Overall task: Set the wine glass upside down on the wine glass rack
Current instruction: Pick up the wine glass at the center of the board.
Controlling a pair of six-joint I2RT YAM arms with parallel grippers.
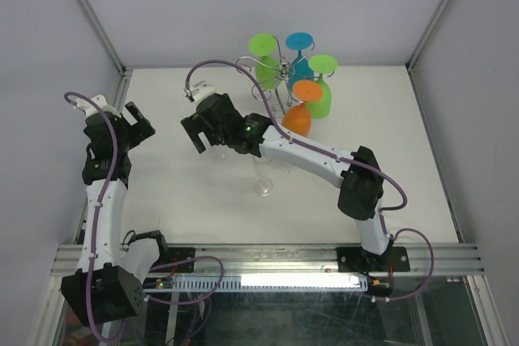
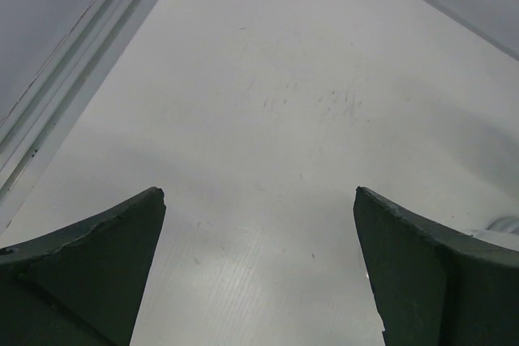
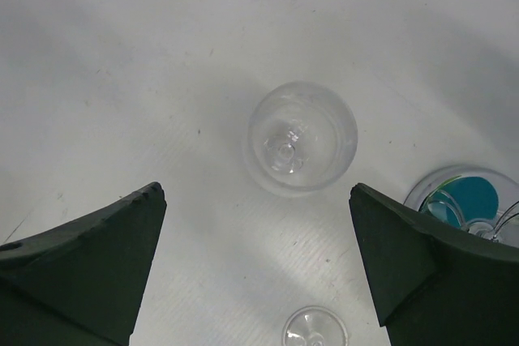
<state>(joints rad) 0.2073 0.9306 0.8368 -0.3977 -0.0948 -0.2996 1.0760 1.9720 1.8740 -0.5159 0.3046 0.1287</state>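
I need to move my right gripper down and outward next until its open fingers straddle the clear glass bowl (image 3: 302, 137), as the bowl is still below and ahead of them.
A clear wine glass (image 1: 263, 174) stands upright on the white table, apart from the rack. In the right wrist view I look down into a clear glass bowl (image 3: 302, 137), ahead of my open fingers. My right gripper (image 1: 197, 137) hovers over the table's middle left, open and empty (image 3: 257, 192). The chrome wire rack (image 1: 280, 70) stands at the back. Two green, one blue and one orange glass hang on it upside down. My left gripper (image 1: 139, 123) is open and empty at the far left, above bare table (image 2: 258, 192).
A small clear round piece (image 3: 315, 330) shows at the bottom edge of the right wrist view; I cannot tell what it is. A shiny round base (image 3: 462, 200) reflecting blue sits at the right. A metal frame rail (image 2: 73, 70) borders the table on the left.
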